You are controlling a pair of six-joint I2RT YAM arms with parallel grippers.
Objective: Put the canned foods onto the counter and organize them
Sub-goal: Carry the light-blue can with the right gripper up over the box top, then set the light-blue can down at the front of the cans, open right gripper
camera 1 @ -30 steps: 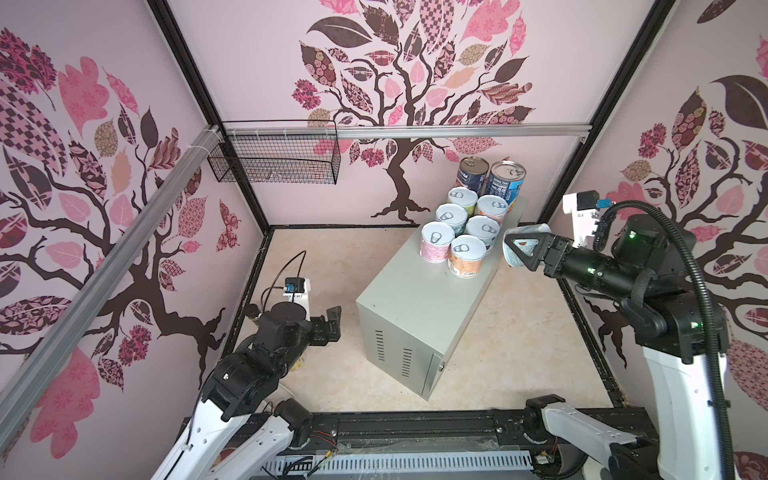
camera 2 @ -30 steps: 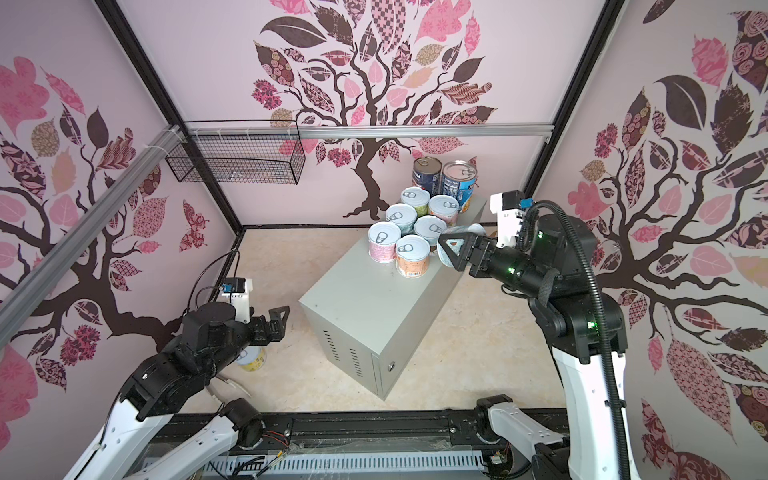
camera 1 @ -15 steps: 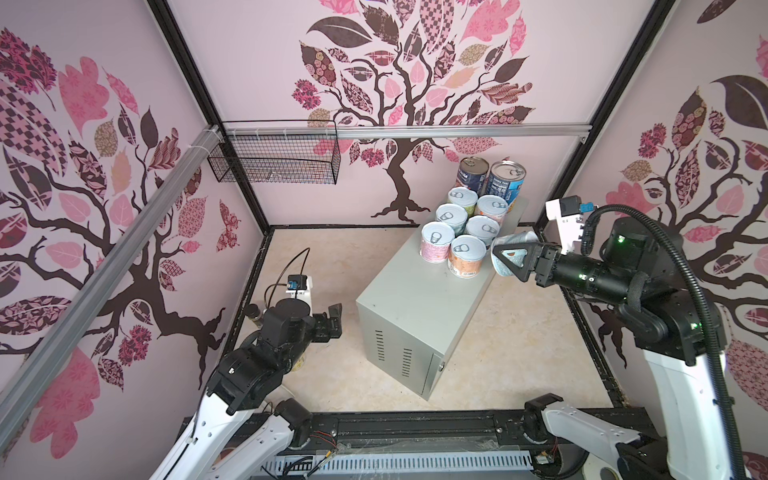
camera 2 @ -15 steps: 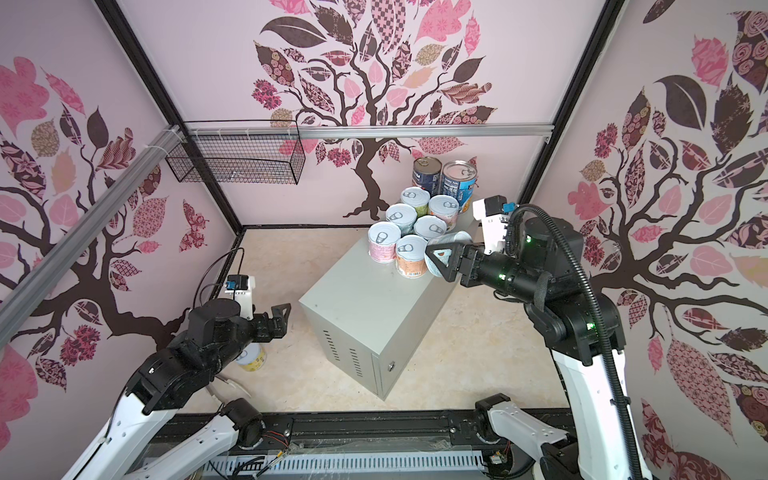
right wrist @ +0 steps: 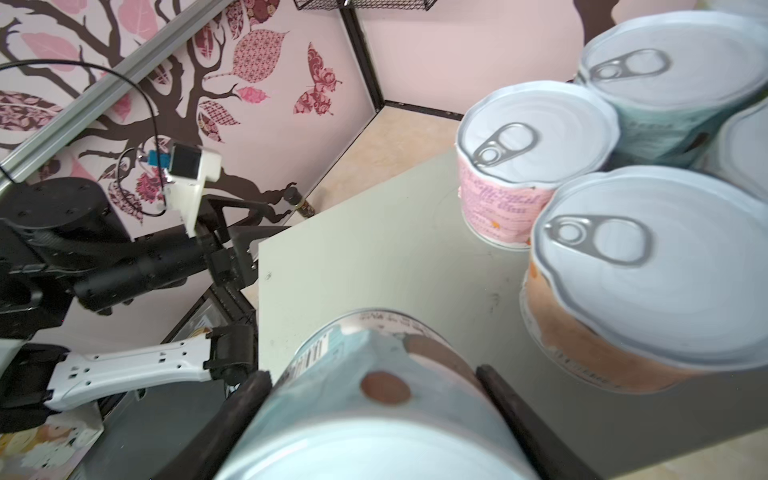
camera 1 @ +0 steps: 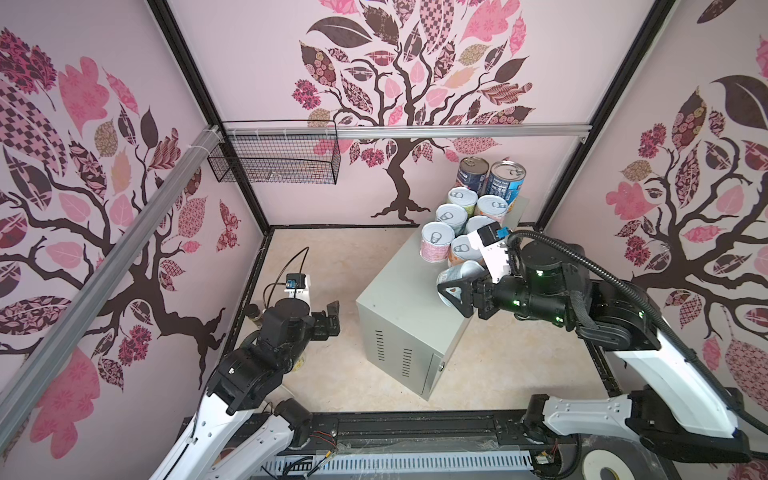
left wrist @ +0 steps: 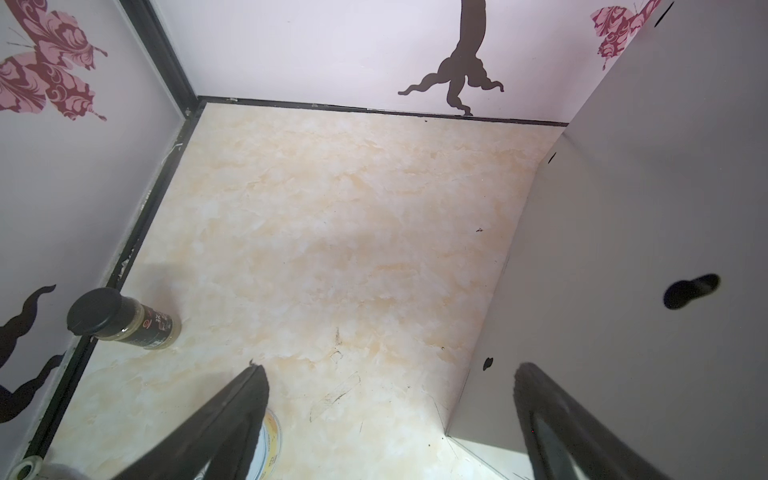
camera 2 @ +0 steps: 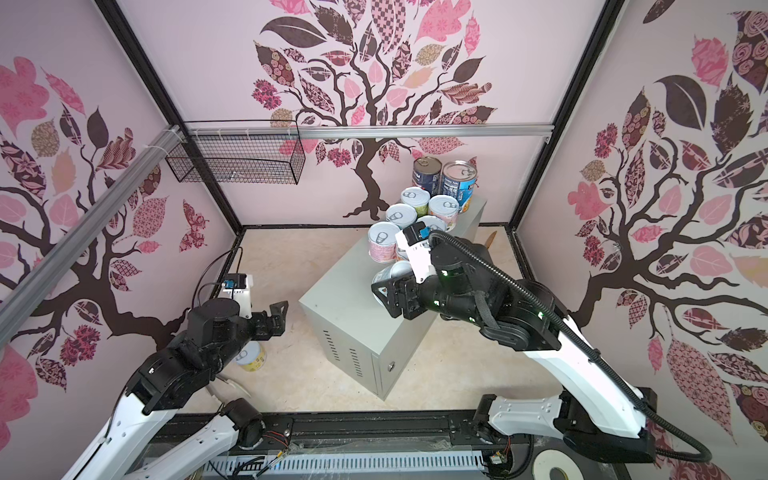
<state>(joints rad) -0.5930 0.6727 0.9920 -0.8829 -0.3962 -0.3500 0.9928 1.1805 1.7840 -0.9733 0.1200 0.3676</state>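
I need to turn the tilted pale blue-labelled can upright next with my right gripper, lower it onto the bare spot beside the orange can and let go of it there, because that spot is below.
The counter is a long grey box on the floor. Several canned foods stand packed at its far end, led by two tall dark blue tins and, nearest, a pink can and an orange can. My right gripper is shut on a pale blue-labelled can, tilted just above the counter top in front of the orange can. My left gripper hangs open and empty above the floor left of the counter. A yellow can stands on the floor below the left arm.
A small dark jar stands by the left wall's base. A black wire basket hangs on the back rail. The near half of the counter top is bare.
My right gripper has carried the pale blue can leftward and nearer, from beside the counter's right edge to over its top. The left arm has barely shifted.
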